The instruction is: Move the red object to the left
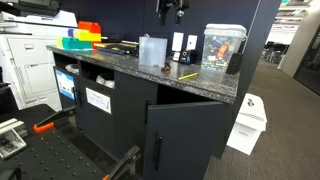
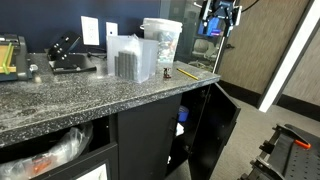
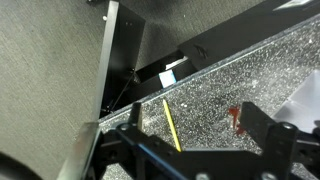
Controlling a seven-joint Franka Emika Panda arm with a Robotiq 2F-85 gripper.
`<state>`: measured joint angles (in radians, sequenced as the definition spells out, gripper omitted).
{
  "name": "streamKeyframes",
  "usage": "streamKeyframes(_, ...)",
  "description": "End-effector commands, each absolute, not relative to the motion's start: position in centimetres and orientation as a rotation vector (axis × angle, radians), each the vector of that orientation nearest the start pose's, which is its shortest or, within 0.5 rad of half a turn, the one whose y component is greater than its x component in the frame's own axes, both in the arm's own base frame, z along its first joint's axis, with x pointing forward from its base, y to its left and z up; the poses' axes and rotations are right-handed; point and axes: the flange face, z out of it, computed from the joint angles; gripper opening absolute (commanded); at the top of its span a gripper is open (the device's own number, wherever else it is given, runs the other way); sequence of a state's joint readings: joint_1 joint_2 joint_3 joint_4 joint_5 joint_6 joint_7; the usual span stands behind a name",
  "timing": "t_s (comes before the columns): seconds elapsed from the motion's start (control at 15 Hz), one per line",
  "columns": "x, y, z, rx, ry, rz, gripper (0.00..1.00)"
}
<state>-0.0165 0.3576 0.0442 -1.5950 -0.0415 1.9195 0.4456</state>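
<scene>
The robot should next lower its gripper toward the translucent container (image 2: 133, 58) and onto the red object, because that object is below the gripper and to its right in the wrist view.
The red object (image 3: 237, 118) is a tiny dark-red item lying on the speckled counter (image 3: 215, 80). In the wrist view it sits just inside my right finger. It also shows small in both exterior views (image 1: 166, 68) (image 2: 166, 75), next to the translucent plastic container (image 1: 152, 50) (image 2: 133, 58). A yellow pencil-like stick (image 3: 172, 125) (image 1: 187, 75) (image 2: 187, 72) lies beside it. My gripper (image 3: 194, 112) is open and empty. It hangs well above the counter in both exterior views (image 1: 172, 8) (image 2: 218, 15).
A large clear jar (image 1: 222, 47) (image 2: 160, 40) stands behind the stick. Orange-red, yellow and green toy blocks (image 1: 88, 30) sit at the counter's far end. A cabinet door (image 1: 185, 135) (image 2: 215, 120) hangs open below the counter edge. A white box (image 1: 248, 120) stands on the floor.
</scene>
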Motion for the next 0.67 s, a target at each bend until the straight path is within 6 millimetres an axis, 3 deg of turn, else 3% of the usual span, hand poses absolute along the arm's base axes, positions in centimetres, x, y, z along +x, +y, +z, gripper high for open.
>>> streamKeyframes(0.0,71.0,0.4,40.2,-3.089,0.757,0.04,1.0)
streamKeyframes(0.33,74.7,-0.1,36.5,-3.031,0.918,0.105,1.0)
streamKeyframes(0.6,76.5,1.0,33.4,-2.955,1.016,0.161,1.0)
